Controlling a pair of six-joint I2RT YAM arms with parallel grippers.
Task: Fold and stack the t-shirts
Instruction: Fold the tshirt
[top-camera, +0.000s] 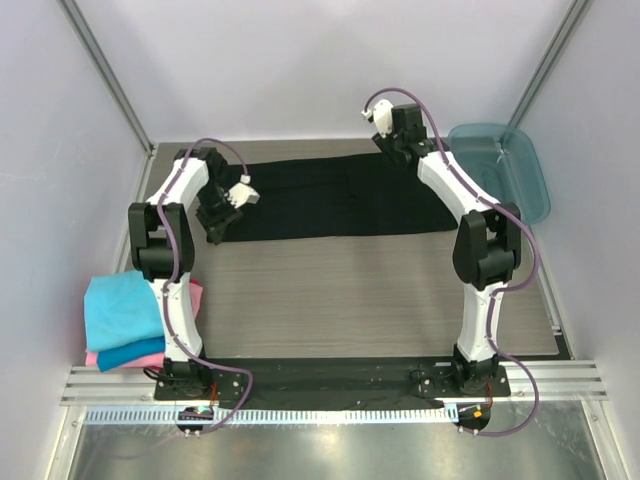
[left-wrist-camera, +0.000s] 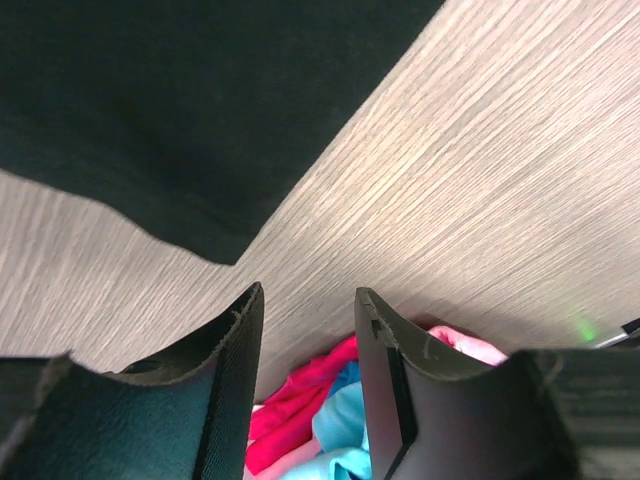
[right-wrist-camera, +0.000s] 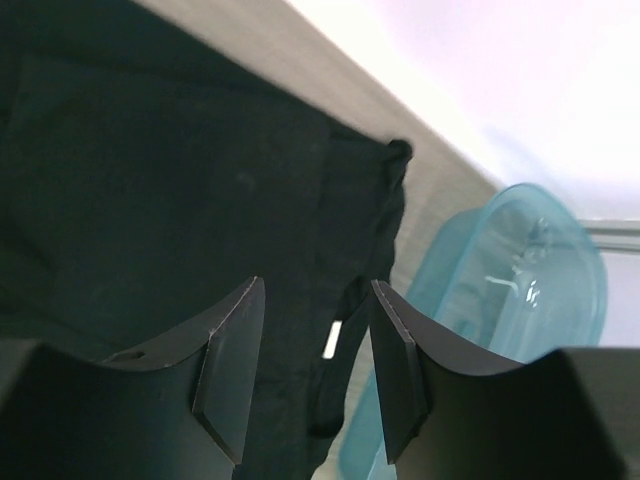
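Observation:
The black t-shirt's near corner (top-camera: 223, 238) (left-wrist-camera: 229, 245) on the stack's side is still just outside my open fingers, so my left gripper will go down onto it.
A large black t-shirt (top-camera: 330, 195) lies folded into a long band across the far part of the table. My left gripper (top-camera: 214, 236) hovers open and empty over its left end; in the left wrist view the gripper (left-wrist-camera: 308, 300) is just off the shirt's corner (left-wrist-camera: 150, 120). My right gripper (top-camera: 392, 150) is open and empty above the shirt's far right edge. In the right wrist view the gripper (right-wrist-camera: 315, 290) is over the black cloth (right-wrist-camera: 170, 190), and the white neck tag (right-wrist-camera: 332, 340) shows between the fingers. A folded stack of turquoise (top-camera: 122, 308), blue (top-camera: 130, 355) and pink (top-camera: 195, 293) tees sits at the near left.
A translucent teal plastic tray (top-camera: 500, 165) stands at the far right, next to the shirt's right end; it also shows in the right wrist view (right-wrist-camera: 500, 290). The stack overhangs the wooden table's (top-camera: 350, 290) left edge. Walls close in on three sides.

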